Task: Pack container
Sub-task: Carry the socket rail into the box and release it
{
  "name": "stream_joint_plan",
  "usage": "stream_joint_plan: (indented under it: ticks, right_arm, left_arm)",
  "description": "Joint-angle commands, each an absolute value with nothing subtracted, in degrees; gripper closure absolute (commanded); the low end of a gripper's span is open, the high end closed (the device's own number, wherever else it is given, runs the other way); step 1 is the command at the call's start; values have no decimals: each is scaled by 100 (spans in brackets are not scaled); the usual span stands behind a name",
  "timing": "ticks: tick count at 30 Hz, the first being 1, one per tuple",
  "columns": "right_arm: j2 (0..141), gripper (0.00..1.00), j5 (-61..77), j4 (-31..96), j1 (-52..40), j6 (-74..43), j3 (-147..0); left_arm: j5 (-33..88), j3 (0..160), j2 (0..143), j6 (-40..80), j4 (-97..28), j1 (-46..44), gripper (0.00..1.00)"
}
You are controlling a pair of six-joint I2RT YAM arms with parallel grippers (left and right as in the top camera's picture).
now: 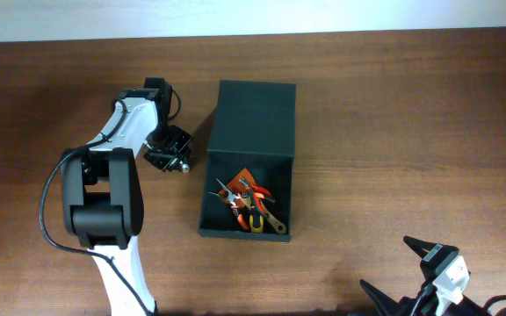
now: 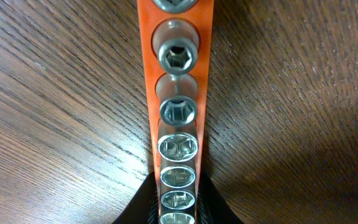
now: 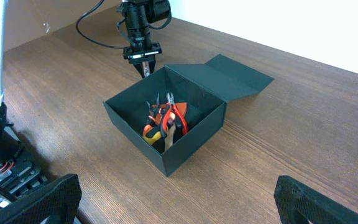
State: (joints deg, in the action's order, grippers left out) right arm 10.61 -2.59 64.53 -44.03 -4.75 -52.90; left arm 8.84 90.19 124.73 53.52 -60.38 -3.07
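I will next carry the bar up, across and down into the container's near corner (image 1: 219,219) with my left gripper and release it there, because the container's bare bottom shows there beside the pliers.
The dark green container (image 1: 207,189) stands open at the table's middle, its flap lid (image 1: 256,118) laid back flat. Several pliers and cutters with red, orange and yellow handles (image 1: 251,206) lie inside; they also show in the right wrist view (image 3: 163,118). My left gripper (image 2: 178,205) is shut on an orange socket rail (image 2: 178,112) carrying several chrome sockets, held close over the wood. In the overhead view the left gripper (image 1: 169,154) points down just left of the container. My right gripper (image 3: 179,205) is open and empty, well in front of the container (image 3: 191,140).
The left arm's black base and cable (image 1: 104,202) stand at the table's left. The right arm (image 1: 433,276) sits at the front right edge. A white wall runs along the table's far edge.
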Motion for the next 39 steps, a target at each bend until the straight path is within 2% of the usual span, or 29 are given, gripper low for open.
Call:
stream_joint_plan:
  ticks: [1,8,19,27,39]
  right_arm:
    - [1037,1,-329,6434,-4425,-541,-5271]
    - [1037,1,-329,6434,-4425,-541,-5269]
    - [1037,1,-329,6434,-4425,-541,-5271]
    - [1037,1,-329,6434,-4425,-541,-5271]
    - [1037,1,-329,6434,-4425,-541,-5269]
  left_arm:
    - [974,8890,12475,5325,-6020,-283,92]
    - [969,8890,11719,5328,-6020,-375,92]
    - [967,8890,9918,5360,-6027,-1041,92]
    - [1002,8326,9258,6753,-5867,-2073,92]
    - [1076,6663,8646,8501,-4410,-3671,92]
